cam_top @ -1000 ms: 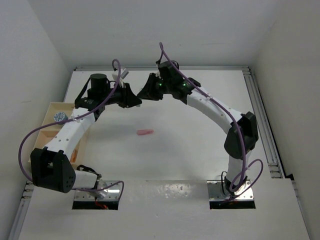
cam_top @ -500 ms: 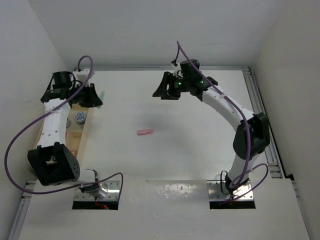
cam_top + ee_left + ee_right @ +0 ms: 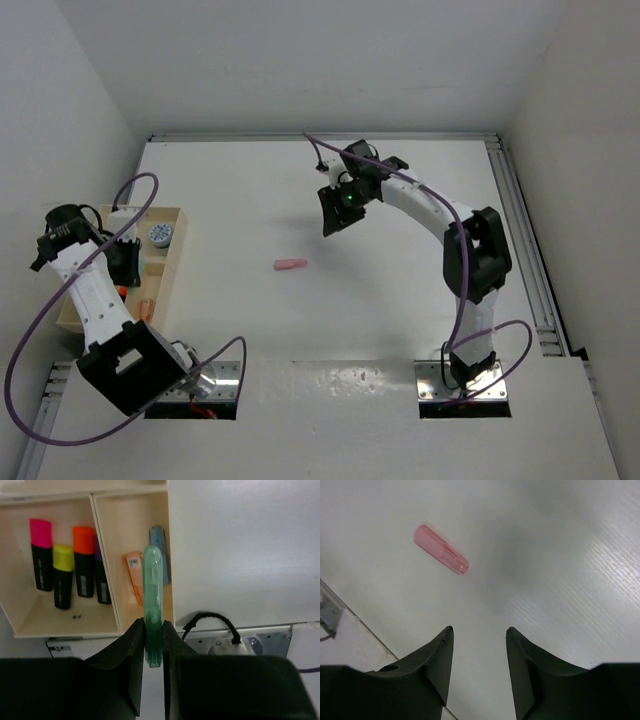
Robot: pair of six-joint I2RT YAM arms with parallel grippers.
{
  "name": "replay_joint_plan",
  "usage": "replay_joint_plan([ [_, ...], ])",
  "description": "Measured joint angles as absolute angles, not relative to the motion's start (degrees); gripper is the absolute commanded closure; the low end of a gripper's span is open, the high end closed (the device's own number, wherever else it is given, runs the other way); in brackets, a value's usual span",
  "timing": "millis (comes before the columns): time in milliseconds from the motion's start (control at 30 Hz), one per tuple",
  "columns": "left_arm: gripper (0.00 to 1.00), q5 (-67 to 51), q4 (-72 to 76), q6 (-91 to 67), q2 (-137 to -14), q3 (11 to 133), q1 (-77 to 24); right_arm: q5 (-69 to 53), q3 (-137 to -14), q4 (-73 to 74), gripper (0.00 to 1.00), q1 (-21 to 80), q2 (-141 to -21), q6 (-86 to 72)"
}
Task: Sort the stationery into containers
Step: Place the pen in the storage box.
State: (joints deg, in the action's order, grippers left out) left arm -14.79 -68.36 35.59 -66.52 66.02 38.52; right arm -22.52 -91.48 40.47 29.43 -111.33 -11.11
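The pink stub lies at a slant to the right gripper's fingers, so the right gripper will next turn down and to the left in the top view onto the pink stub's nearer end (image 3: 301, 263) (image 3: 456, 561).
My left gripper (image 3: 153, 625) is shut on a pastel green stub (image 3: 152, 595) and holds it above the light wooden tray (image 3: 170, 555). Below it one compartment holds a salmon stub (image 3: 134, 575) and a blue stub (image 3: 159, 550). The neighbouring compartment holds black highlighters with pink (image 3: 41, 555), yellow (image 3: 63, 575), orange (image 3: 84, 560) and purple (image 3: 102, 575) ends. In the top view the left gripper (image 3: 122, 262) hangs over the tray (image 3: 172, 262), where a grey-blue patterned roll (image 3: 159, 235) lies. My right gripper (image 3: 479, 630) is open and empty above the table, with a pink stub (image 3: 441, 556) ahead of it, also in the top view (image 3: 291, 265).
The tray sits at the table's left edge against the white wall. Metal base plates (image 3: 195, 388) lie at the near edge. The right arm (image 3: 440, 215) arches over the table's back middle. A rail (image 3: 520, 220) runs along the right side.
My left arm has swung from the table's back middle to over the tray, carrying the green stub. My right gripper has dropped towards the table near the pink stub.
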Motion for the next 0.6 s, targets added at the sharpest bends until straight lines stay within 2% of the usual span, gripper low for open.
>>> replay_joint_plan([
  [300,0.99,-11.4,-68.4,39.5,-68.4,59.9,45.3,-21.7,-96.1,43.8,0.54,30.6,-118.2,-3.0],
  [333,0.96,-11.3,-68.1,39.7,-68.6,59.7,45.5,-21.6,-96.3,43.9,0.54,31.0,-118.2,-1.8],
  [467,0.63,-11.4,-67.0,40.7,-70.7,59.4,45.8,-21.7,-98.7,44.7,0.50,32.5,-119.6,3.4],
  [533,0.53,-11.9,-66.5,41.0,-72.4,59.4,45.9,-22.1,-99.2,44.6,0.49,33.1,-120.2,5.6],
  [600,0.49,-12.5,-66.2,41.3,-74.3,59.4,45.9,-22.7,-99.2,44.6,0.48,33.6,-120.8,7.6],
])
